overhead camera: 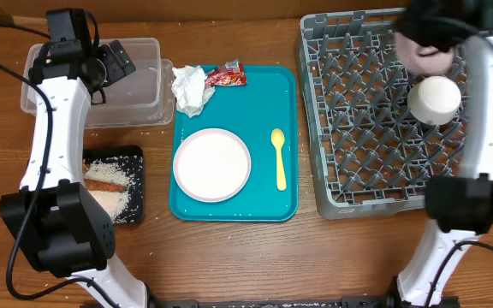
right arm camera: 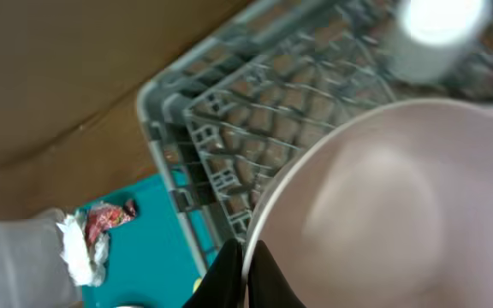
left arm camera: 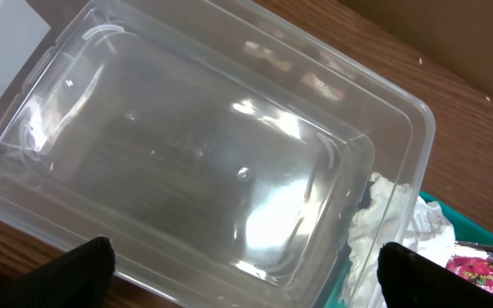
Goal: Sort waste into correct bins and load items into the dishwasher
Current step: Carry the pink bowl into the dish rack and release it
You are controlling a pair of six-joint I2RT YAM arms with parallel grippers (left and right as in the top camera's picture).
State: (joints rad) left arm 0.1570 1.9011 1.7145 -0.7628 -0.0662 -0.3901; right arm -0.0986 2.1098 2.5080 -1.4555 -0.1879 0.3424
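My right gripper needs to go back past the upturned white dish, tilting the bowl [overhead camera: 422,55] over and lowering it onto the rack's empty near part.
My right gripper [right arm camera: 245,275] is shut on the rim of a pink bowl [right arm camera: 383,205] and holds it above the far part of the grey dish rack [right arm camera: 229,145]. Overhead the gripper [overhead camera: 430,32] and bowl [overhead camera: 358,128] are blurred. A white cup [overhead camera: 435,98] stands in the rack. My left gripper [left arm camera: 246,287] is open and empty over the empty clear tub [left arm camera: 187,154], seen overhead too [overhead camera: 144,103]. The napkin [overhead camera: 191,88], red wrapper [overhead camera: 227,77], white plate [overhead camera: 212,164] and yellow spoon [overhead camera: 279,158] lie on the teal tray [overhead camera: 264,205].
The black tray [overhead camera: 135,210] at the front left holds rice and brown stick scraps [overhead camera: 105,184]. Loose rice grains lie on the wood around the tub. The left arm's white links run along the table's left side, the right arm's along the right edge of the rack.
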